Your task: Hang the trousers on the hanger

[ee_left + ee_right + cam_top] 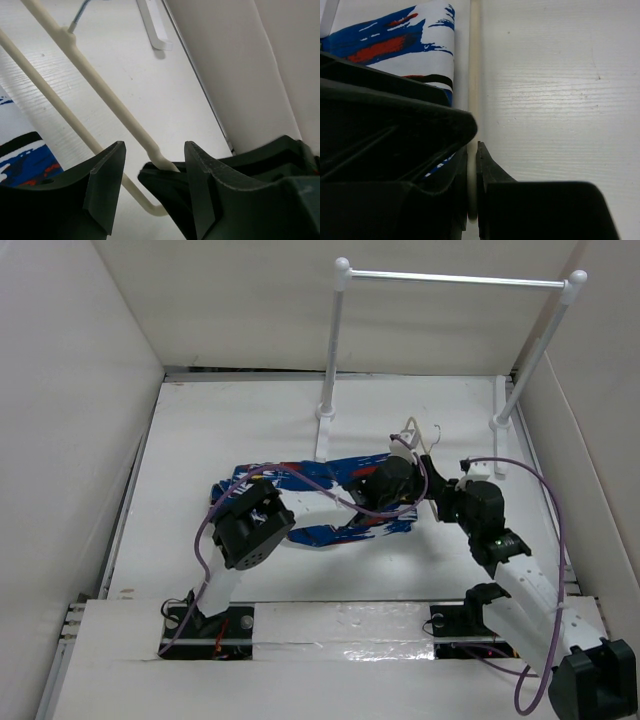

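Note:
The left gripper eases in over the hanger bar (153, 149) beside the right gripper's fingers next. It's too early to close, as that part of the bar still lies just beyond its open fingertips.
The trousers (300, 502), bright blue with white, red and black splashes, lie flat across the middle of the table. They also show in the left wrist view (20, 162) and the right wrist view (400, 40). The cream hanger (408, 436) lies at their right end, its hook pointing away from me. My right gripper (472, 150) is shut on a thin hanger bar (474, 75); in the top view it is at the trousers' right end (437, 496). My left gripper (155, 150) is open, with the hanger's end (150, 145) and the right fingertip just beyond its jaws; from above it shows over the cloth (398, 482).
A white two-post rack (455, 280) with a rail stands at the back, its feet (152, 30) on the table near the hanger. White walls (70, 420) close in the left, right and back sides. Purple cables loop over both arms.

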Motion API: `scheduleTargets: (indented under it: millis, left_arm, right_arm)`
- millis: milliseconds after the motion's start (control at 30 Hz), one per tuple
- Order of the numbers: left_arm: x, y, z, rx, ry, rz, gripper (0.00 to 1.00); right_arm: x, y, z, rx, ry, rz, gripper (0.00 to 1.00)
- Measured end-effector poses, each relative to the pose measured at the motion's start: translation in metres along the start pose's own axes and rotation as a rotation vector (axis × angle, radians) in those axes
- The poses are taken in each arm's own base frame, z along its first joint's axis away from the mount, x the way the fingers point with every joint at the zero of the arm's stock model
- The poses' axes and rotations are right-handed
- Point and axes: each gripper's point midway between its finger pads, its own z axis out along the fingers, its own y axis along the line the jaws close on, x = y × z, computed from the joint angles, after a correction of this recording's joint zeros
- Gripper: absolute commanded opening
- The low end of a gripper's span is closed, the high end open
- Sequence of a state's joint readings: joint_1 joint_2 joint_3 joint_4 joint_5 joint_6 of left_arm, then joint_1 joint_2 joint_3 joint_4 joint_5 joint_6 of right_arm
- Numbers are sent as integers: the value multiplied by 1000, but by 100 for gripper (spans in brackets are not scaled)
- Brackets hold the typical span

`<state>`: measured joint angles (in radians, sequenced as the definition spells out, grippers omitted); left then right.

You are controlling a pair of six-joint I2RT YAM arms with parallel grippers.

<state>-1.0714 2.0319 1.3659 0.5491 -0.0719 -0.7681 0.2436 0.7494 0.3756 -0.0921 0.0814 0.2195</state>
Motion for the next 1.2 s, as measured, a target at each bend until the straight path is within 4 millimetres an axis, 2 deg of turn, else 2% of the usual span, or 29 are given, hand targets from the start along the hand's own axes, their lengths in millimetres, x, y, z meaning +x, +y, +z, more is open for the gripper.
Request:
scheduleTargets:
  millis: [133,200,367,433,467,533,600,633,700,733,833,1000,1100,1167,1200]
  left_arm:
    - [8,13,14,-29,14,-2,46]
    - [10,21,20,-47,20,-10,42]
    - [9,20,30,-44,19,-28,37]
    - [9,20,33,-37,19,-37,32]
    - [9,18,33,-32,19,-41,27]
    - [9,15,34,-21,20,-59,12]
    - [7,8,34,-3,17,-85,1]
    - [6,4,34,12,20,-91,0]
    - [3,1,34,28,14,-78,0]
    - [3,3,34,28,17,-81,0]
    - [6,20,32,14,23,-88,0]
    - [27,66,23,-58,68,-103,0]
    - [33,76,19,-70,80,-113,0]
    - [36,75,17,-50,79,-120,0]
    - [38,75,14,-43,80,-125,0]
  right_arm:
    - [-3,1,-1,-3,-12,6,0]
    - [-3,1,-1,-3,-15,7,0]
    - [0,2,-2,-9,-16,9,1]
    - [-1,2,-3,-10,-18,10,2]
    - [-1,2,-3,-10,-18,12,3]
    - [2,2,-3,-9,-10,16,11]
    - [6,2,-3,-6,4,24,24]
    - [7,2,-3,-9,8,27,37]
    - [5,5,-4,-18,-2,33,46]
    - [2,6,-5,-23,-14,35,54]
    - [-4,9,-10,-35,-42,42,67]
    - [-13,9,-18,-40,-81,50,74]
    - [-17,7,-23,-32,-103,52,75]
    - [-21,6,-27,-28,-114,51,58]
    - [-23,7,-28,-28,-119,50,32]
